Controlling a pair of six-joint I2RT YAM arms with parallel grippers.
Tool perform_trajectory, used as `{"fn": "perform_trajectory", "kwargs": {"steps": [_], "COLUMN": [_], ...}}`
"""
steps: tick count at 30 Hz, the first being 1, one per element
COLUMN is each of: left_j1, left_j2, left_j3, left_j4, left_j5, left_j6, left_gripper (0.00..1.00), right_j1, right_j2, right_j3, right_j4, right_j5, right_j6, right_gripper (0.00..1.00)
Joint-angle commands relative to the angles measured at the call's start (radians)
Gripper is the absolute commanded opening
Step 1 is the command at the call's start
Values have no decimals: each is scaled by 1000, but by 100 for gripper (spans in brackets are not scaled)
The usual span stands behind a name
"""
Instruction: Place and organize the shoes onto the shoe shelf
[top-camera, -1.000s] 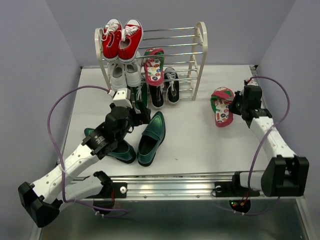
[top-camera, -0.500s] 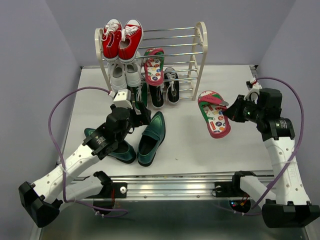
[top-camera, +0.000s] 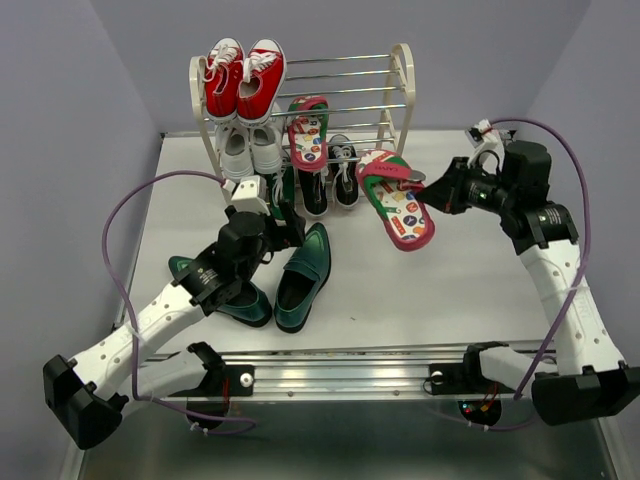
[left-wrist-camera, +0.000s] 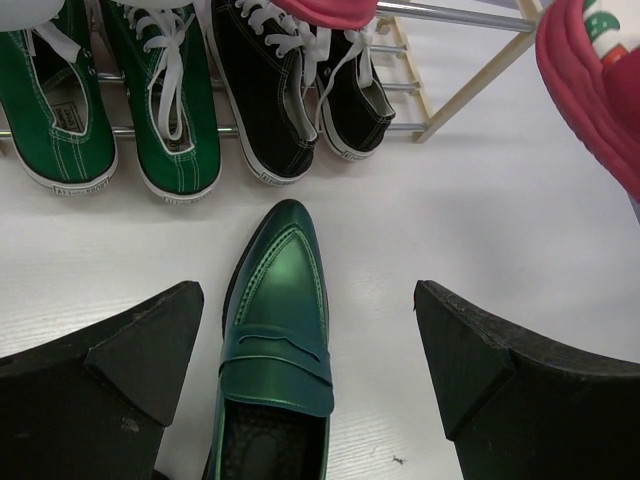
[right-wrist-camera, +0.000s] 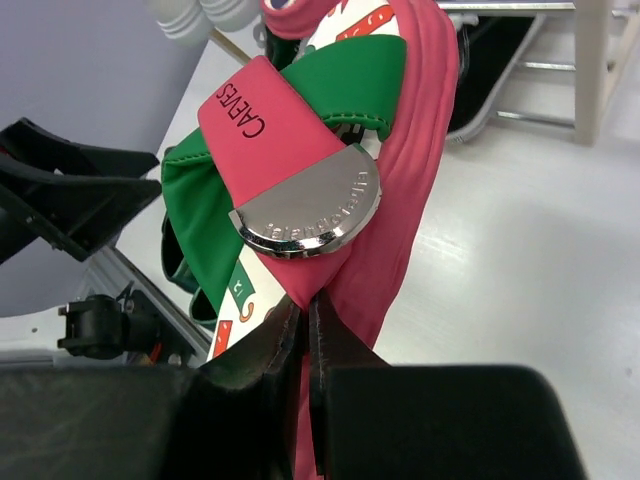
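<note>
The gap (top-camera: 351, 123) beside the shelved flip-flop is outward of my right gripper and to its left in the top view, so I will carry the other red flip-flop there and let it go.
The shoe shelf (top-camera: 402, 92) stands at the back of the table. On it are one red flip-flop (top-camera: 307, 130) and the black sneakers (top-camera: 343, 170). My right gripper (top-camera: 432, 191) is shut on the strap of the other red flip-flop (top-camera: 397, 200), which hangs in the air just right of the shelf's front. Close up, its jaws (right-wrist-camera: 308, 310) pinch the pink strap under a chrome badge. Two green loafers (top-camera: 303, 265) (top-camera: 228, 297) lie on the table. My left gripper (left-wrist-camera: 305, 330) stands open above the right loafer (left-wrist-camera: 278, 320), touching nothing.
Red sneakers (top-camera: 243, 75) sit on the top tier and white sneakers (top-camera: 251, 150) on the tier below. Green canvas sneakers (left-wrist-camera: 110, 110) rest on the bottom tier beside the black sneakers (left-wrist-camera: 275, 90). A metal rail (top-camera: 350, 375) runs along the near edge.
My right arm has lifted the flip-flop off the table at the right and carried it left and up toward the shelf. The left arm has barely moved.
</note>
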Motion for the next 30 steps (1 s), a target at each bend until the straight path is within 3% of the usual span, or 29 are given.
{"fn": "perform_trajectory", "kwargs": {"steps": [1,9,30], "left_j1": [-7,-7,-7], "left_j2": [7,13,44], "left_j3": [34,36,70], "left_j4": [56,57,56], "left_j5": [-10,-4,-7], "left_j6": [23,28,28], "left_gripper": [99,99,99], "right_j1": [87,148,262], "right_j2": [57,177,274], "right_j3": [115,138,46], "right_j4": [231,484,786], "right_j5": [64,309,544], "right_j6": [26,70,129], "right_gripper": [1,1,1]}}
